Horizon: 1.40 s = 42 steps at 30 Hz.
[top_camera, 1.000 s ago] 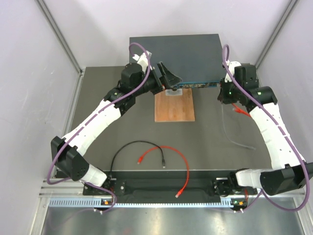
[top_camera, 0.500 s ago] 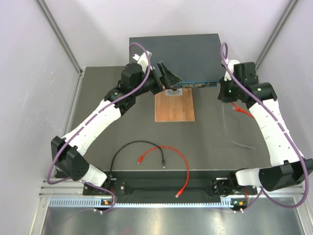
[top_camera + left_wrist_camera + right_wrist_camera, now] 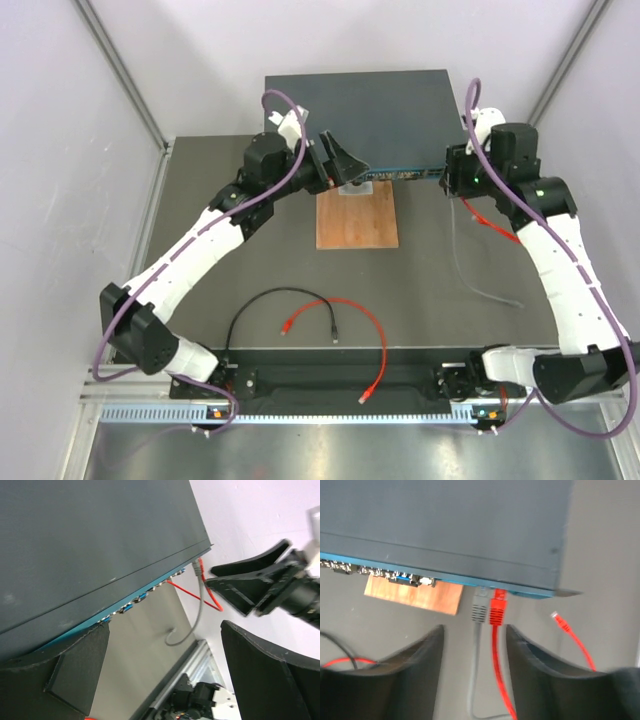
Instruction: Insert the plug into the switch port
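Note:
My left gripper will swing back from the switch [image 3: 355, 105], turn and lower onto the red cable's near end at the table's front edge; its plug lies loose.
The switch [image 3: 355, 105] is a flat dark box at the back, with a teal port face [image 3: 445, 576]. At its right end a red plug [image 3: 498, 611] sits in a port, beside a grey plug [image 3: 479, 608]. My right gripper [image 3: 474, 642] is open just behind them; the red cable [image 3: 500, 680] and the grey cable run between its fingers untouched. The left wrist view shows the same plugs [image 3: 199, 570]. My left gripper [image 3: 345, 165] hangs wide open at the middle of the switch front, holding nothing.
A brown wooden board [image 3: 357, 218] lies before the switch. The red cable's loose end [image 3: 560, 621] rests at the right. A black cable [image 3: 262, 300] and another red cable [image 3: 365, 325] lie near the front edge. White walls stand close on both sides.
My right gripper's jaws have come apart off the red plug, and its wrist has shifted up toward the switch's right corner. The left arm has barely moved.

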Tool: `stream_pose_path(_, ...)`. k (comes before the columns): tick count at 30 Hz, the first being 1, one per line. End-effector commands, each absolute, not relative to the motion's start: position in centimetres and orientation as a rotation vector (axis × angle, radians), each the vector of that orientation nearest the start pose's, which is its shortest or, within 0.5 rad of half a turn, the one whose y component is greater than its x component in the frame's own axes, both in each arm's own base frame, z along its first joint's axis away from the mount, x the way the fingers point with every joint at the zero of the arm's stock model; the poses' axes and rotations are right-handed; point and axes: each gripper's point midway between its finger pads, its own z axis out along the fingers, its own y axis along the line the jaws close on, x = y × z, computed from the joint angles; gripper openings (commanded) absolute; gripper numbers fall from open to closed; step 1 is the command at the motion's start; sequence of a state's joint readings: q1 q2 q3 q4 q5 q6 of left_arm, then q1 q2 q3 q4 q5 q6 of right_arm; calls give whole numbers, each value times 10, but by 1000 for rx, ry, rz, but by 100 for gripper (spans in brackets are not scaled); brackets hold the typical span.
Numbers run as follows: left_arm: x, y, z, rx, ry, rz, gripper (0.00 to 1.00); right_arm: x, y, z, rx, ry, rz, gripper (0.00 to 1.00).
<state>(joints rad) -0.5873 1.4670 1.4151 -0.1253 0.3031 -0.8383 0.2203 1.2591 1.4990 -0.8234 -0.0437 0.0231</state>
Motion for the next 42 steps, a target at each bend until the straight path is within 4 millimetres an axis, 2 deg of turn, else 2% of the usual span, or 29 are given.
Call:
stream_pose_path(1, 354, -297, 361, -3, 1853, -1122, 99, 336, 73, 348, -206, 1999, 144, 54)
stream_pose_path(3, 346, -296, 370, 54, 1811, -1128, 99, 325, 71, 351, -208, 1999, 145, 61)
stream_pose_path(7, 321, -286, 395, 208, 1715, -1105, 99, 304, 67, 352, -252, 2007, 138, 83)
stream_pose_path(9, 304, -286, 393, 324, 1704, -1109, 99, 294, 69, 359, -276, 1987, 164, 92)
stream_pose_path(10, 294, -281, 398, 426, 1663, -1066, 99, 290, 71, 362, -289, 1983, 178, 99)
stream_pose_path(11, 283, -282, 394, 519, 1653, -1062, 99, 285, 73, 362, -310, 1985, 190, 100)
stream_pose_path(12, 264, -284, 383, 698, 1632, -1053, 99, 279, 76, 364, -331, 1979, 216, 100)
stream_pose_path(13, 249, -281, 379, 790, 1608, -1053, 99, 275, 77, 364, -347, 1976, 220, 100)
stream_pose_path(15, 230, -276, 363, 1009, 1535, -999, 99, 264, 78, 357, -378, 1990, 239, 100)
stream_pose_path(16, 201, -273, 346, 1140, 1540, -1067, 99, 261, 77, 356, -386, 1991, 238, 100)
stream_pose_path(17, 189, -269, 335, 1220, 1534, -1071, 99, 257, 77, 353, -391, 1999, 242, 100)
stream_pose_path(18, 181, -266, 325, 1345, 1452, -1020, 99, 250, 78, 350, -406, 2004, 259, 100)
stream_pose_path(19, 158, -259, 303, 1439, 1493, -1044, 99, 246, 80, 348, -423, 2008, 267, 100)
stream_pose_path(20, 150, -257, 291, 1512, 1483, -1024, 99, 243, 80, 347, -433, 2013, 275, 100)
stream_pose_path(21, 144, -255, 280, 1625, 1400, -962, 99, 236, 83, 343, -454, 2025, 303, 100)
stream_pose_path(22, 132, -256, 255, 1733, 1415, -917, 98, 233, 85, 341, -465, 2030, 312, 100)
stream_pose_path(23, 121, -254, 239, 1817, 1421, -892, 97, 232, 86, 339, -470, 2040, 324, 100)
stream_pose_path(24, 105, -260, 227, 1950, 1313, -865, 95, 229, 87, 335, -473, 2054, 344, 100)
stream_pose_path(25, 100, -258, 205, 2029, 1319, -845, 94, 227, 88, 331, -451, 2076, 369, 100)
stream_pose_path(28, 92, -261, 170, 2206, 1217, -800, 88, 221, 92, 323, -415, 2106, 471, 100)
stream_pose_path(30, 91, -271, 153, 2291, 1136, -790, 84, 218, 92, 316, -390, 2127, 498, 100)
stream_pose_path(32, 90, -282, 145, 2336, 1052, -793, 80, 219, 84, 308, -341, 2152, 478, 100)
stream_pose_path(34, 78, -295, 133, 2404, 961, -822, 75, 221, 77, 304, -301, 2166, 461, 100)
stream_pose_path(37, 56, -319, 120, 2466, 711, -829, 72, 225, 75, 300, -264, 2176, 474, 100)
stream_pose_path(38, 52, -326, 115, 2488, 606, -813, 72, 229, 72, 300, -234, 2172, 486, 100)
stream_pose_path(39, 40, -333, 104, 2530, 525, -826, 73, 231, 72, 298, -228, 2173, 499, 100)
stream_pose_path(42, 28, -356, 97, 2542, 324, -879, 74, 235, 71, 296, -103, 2180, 580, 100)
